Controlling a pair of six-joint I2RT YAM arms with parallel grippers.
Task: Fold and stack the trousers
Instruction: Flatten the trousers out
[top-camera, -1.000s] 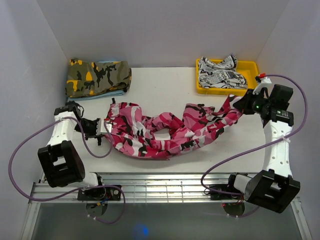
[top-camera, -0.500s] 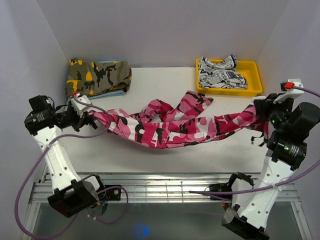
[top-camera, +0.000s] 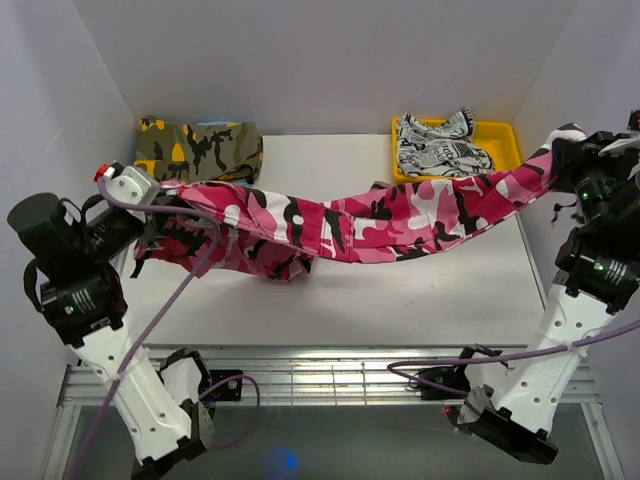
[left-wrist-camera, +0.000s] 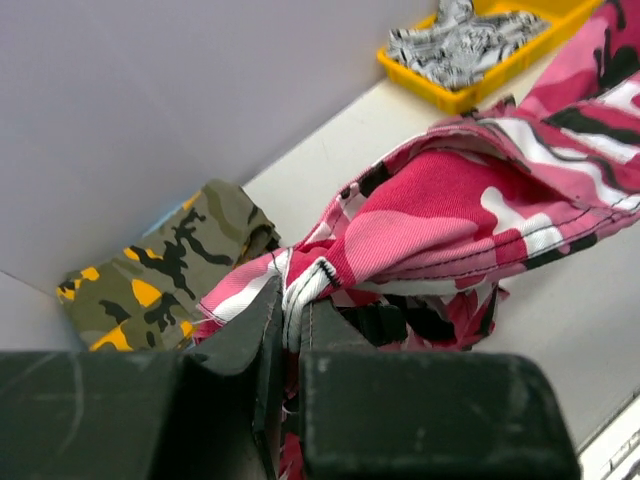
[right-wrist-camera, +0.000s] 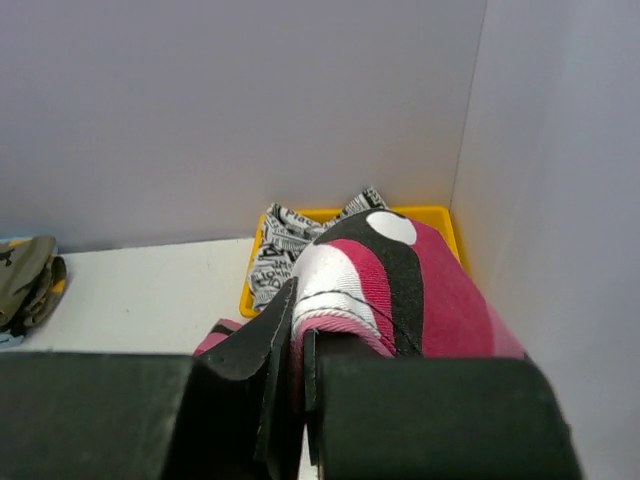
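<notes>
My left gripper should next go down and outward to release the camouflage trousers' hem beside the folded garment's near edge (top-camera: 187, 179) (left-wrist-camera: 188, 325), which lies below and outward of it.
The pink, white and black camouflage trousers (top-camera: 350, 222) hang stretched in the air between both arms, sagging toward the table near the left. My left gripper (top-camera: 160, 205) is raised at the left and shut on one end of the trousers (left-wrist-camera: 440, 215), with a white-stitched hem pinched between the jaws of that gripper (left-wrist-camera: 296, 312). High at the right wall, my right gripper (top-camera: 558, 160) is shut on the other end of the trousers (right-wrist-camera: 420, 290); the cloth drapes over this gripper (right-wrist-camera: 300, 335).
An olive-and-orange camouflage garment (top-camera: 195, 153) lies folded at the back left. A yellow tray (top-camera: 505, 140) at the back right holds a white garment with black print (top-camera: 440, 148). White walls close in on three sides.
Both arms have lifted and pulled apart. The trousers rose off the table from a crumpled heap and now hang stretched between the grippers.
</notes>
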